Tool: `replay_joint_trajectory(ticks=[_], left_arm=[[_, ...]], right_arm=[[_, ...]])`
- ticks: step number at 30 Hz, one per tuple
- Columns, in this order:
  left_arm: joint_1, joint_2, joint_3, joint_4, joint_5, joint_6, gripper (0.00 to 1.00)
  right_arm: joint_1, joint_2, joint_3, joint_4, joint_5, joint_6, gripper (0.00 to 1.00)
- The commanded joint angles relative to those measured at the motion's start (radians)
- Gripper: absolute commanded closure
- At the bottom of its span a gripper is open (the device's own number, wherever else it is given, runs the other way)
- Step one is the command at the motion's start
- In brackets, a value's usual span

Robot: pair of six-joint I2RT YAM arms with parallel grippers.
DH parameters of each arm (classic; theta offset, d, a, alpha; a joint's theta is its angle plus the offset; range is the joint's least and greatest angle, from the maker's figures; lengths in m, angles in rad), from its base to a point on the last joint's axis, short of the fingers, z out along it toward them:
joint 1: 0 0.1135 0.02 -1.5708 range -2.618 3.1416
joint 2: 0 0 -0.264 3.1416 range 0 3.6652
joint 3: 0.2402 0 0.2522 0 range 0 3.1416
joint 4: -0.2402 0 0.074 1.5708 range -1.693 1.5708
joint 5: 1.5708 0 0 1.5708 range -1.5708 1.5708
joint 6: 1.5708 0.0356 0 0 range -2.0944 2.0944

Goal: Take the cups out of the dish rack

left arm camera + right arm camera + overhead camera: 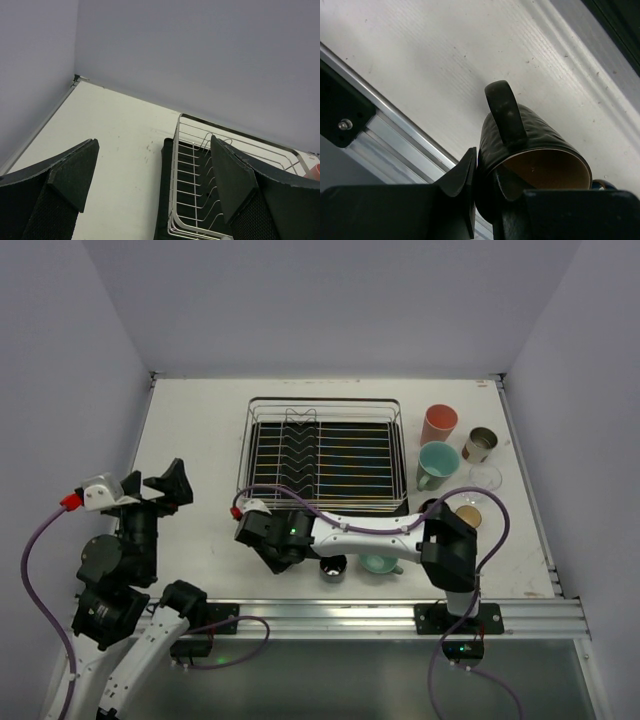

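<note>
The patch of tabletop between the dish rack (322, 454) and the aluminium bar is bare, so the robot's right gripper should lower next and set the black mug's base there.
The silver wire dish rack (322, 454) on its black tray stands at the middle back with no cups in it; its near corner also shows in the left wrist view (196, 186). My right gripper (305, 558) (487, 172) is shut on the rim of a black mug (530, 140) (333, 568), one finger inside and one outside, low over the table's front edge. My left gripper (160, 486) (155, 185) is open and empty, raised over the table's left side. On the table right of the rack stand a pink tumbler (438, 424), a metal cup (480, 445), a mint-green mug (437, 464) and a clear glass (485, 478).
A second mint-green mug (381, 563) sits beside the black mug at the front. An orange-tan cup (467, 517) and a dark cup (430, 507) stand by the right arm's elbow. The aluminium rail (395, 135) runs along the front edge. Walls close in the left, back and right sides.
</note>
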Motion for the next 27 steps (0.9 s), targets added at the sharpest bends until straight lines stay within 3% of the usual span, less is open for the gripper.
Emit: replay_joint_trajectory(ticks=[1,9,15,18,21,27], left_arm=[[-0.002,0.002,-0.016,0.037,-0.018,0.016,0.00],[-0.002,-0.009,-0.033,0.044,-0.007,0.015,0.00],[-0.002,-0.004,-0.034,0.043,-0.009,0.016,0.00],[-0.002,0.000,-0.033,0.043,-0.009,0.015,0.00],[-0.002,0.002,-0.033,0.043,-0.015,0.016,0.00],[-0.002,0.029,-0.031,0.052,0.012,0.018,0.00]], right_arm=[[0.009,0.020,0.053,-0.019,0.037,-0.018,0.97],[0.015,0.081,0.067,-0.040,0.058,-0.017,0.89],[0.018,0.035,0.056,-0.031,0.077,-0.006,0.64],[0.020,-0.029,0.031,-0.012,0.083,0.002,0.50],[0.021,-0.109,-0.001,0.011,0.074,0.008,0.42],[0.023,-0.437,-0.140,0.112,0.101,-0.006,0.23]])
